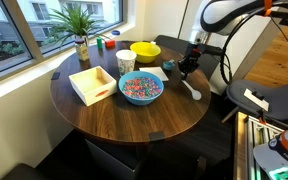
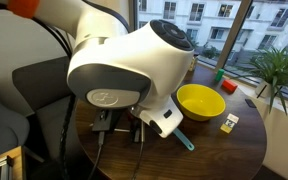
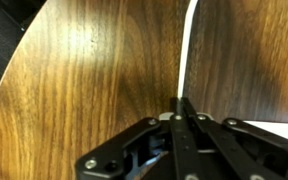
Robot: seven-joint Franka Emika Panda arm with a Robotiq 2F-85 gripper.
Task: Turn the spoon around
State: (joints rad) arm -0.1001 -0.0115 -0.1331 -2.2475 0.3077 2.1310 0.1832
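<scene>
Bare wood lies between the blue bowl and my gripper. My gripper will next swing the handle end toward that bowl and let go of it there.
The pale spoon is held in my gripper over the round wooden table near its right edge, to the right of the blue bowl. My gripper is at the far end of the spoon's handle. In the wrist view the fingers are closed together, and the thin white handle runs straight out from their tips over the wood. The spoon's bowl end is out of the wrist view. In an exterior view the arm's body hides the spoon.
A white open box, a paper cup and a yellow bowl stand on the table, and a potted plant stands on the windowsill. A small teal object lies by the gripper. The table edge is close to the spoon.
</scene>
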